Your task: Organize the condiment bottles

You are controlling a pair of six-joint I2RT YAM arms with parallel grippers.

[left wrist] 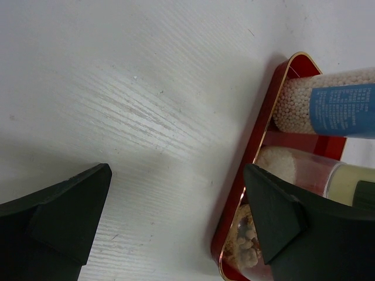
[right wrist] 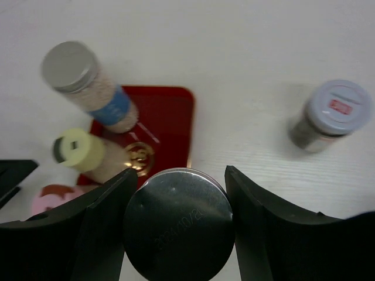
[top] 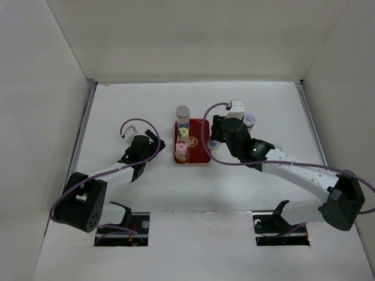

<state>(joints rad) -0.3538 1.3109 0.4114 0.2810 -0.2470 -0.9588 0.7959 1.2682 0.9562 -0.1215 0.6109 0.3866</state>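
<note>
My right gripper will first move left across the tray's edge, then lower its bottle onto the tray's near corner (top: 200, 154) beside the pink-capped bottle.
My right gripper (right wrist: 180, 171) is shut on a condiment bottle with a shiny grey cap (right wrist: 179, 225), one finger pressed on each side, just off the red tray's (right wrist: 170, 111) right edge. Three bottles stand in the tray's left part: a grey-capped one with a blue label (right wrist: 88, 82) (top: 183, 112), a pale-yellow-capped one (right wrist: 76, 149) (top: 183, 133) and a pink-capped one (right wrist: 53, 199) (top: 181, 148). A lavender-capped bottle (right wrist: 331, 114) (top: 249, 120) stands on the table to the right. My left gripper (left wrist: 176, 216) (top: 149, 155) is open over bare table beside the tray (left wrist: 258, 140), holding nothing.
The white table (top: 117, 111) is boxed in by white walls on the left, back and right. The tray's (top: 199, 149) right half is bare, with a gold emblem (right wrist: 139, 157). My right arm (top: 293, 170) reaches across the right side of the table.
</note>
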